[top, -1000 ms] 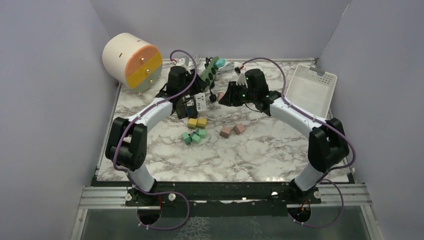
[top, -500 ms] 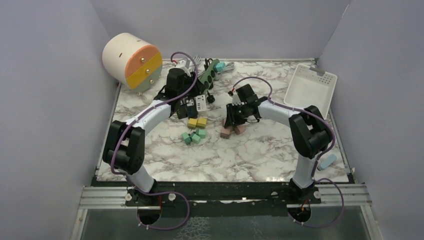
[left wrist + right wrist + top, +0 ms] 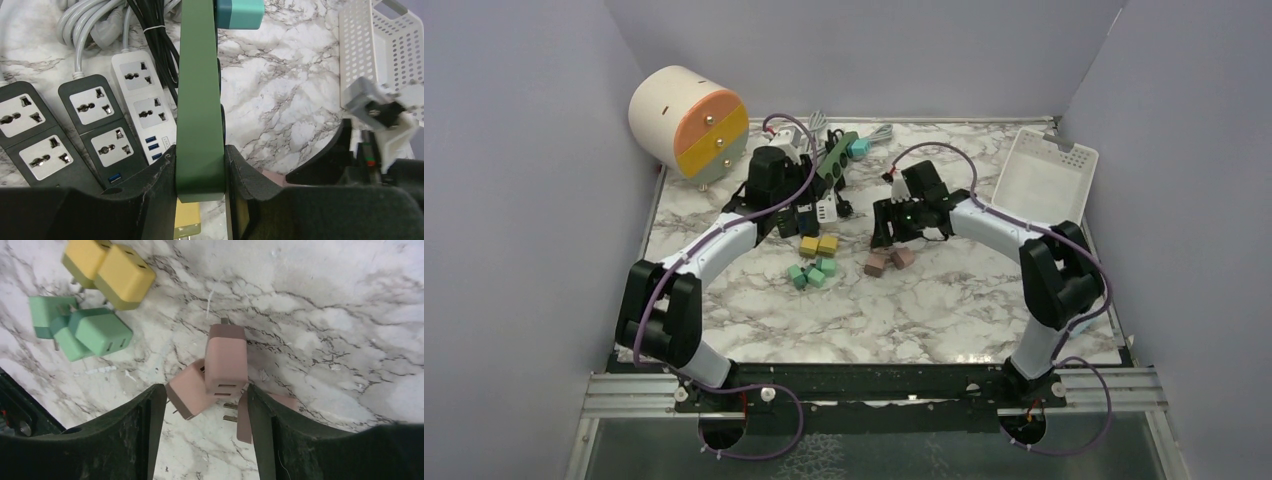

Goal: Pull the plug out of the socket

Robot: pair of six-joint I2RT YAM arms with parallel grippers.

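The right gripper rises outward and turns toward the green power strip, onto the teal plug (image 3: pixel 240 7) next. The teal plug sticks out sideways from the held power strip.
A green power strip (image 3: pixel 199 95) is clamped between my left gripper's (image 3: pixel 200 175) jaws, near the strip's end. A teal plug (image 3: pixel 240 7) sits in the strip's far end, also seen from above (image 3: pixel 858 147) with the strip (image 3: pixel 836 158). My left gripper (image 3: pixel 796 205) is by the other strips. My right gripper (image 3: pixel 205 440) is open just above the table (image 3: pixel 954 290), its jaws over loose pink plugs (image 3: pixel 225 357). One pink plug (image 3: pixel 244 417) lies against the right finger. From above, my right gripper (image 3: pixel 886 228) is just behind the pink plugs (image 3: pixel 876 264).
Two black strips (image 3: pixel 97 125) and a white strip (image 3: pixel 145 105) lie left of the green one, with coiled cables behind. Yellow plugs (image 3: pixel 110 270) and green plugs (image 3: pixel 80 330) lie on the marble. A white basket (image 3: pixel 1049 175) stands at the back right, a round drawer unit (image 3: pixel 689 120) at the back left.
My right gripper moved from beside the green strip forward and down to the pink plugs. The left gripper and the green strip shifted slightly toward the near side.
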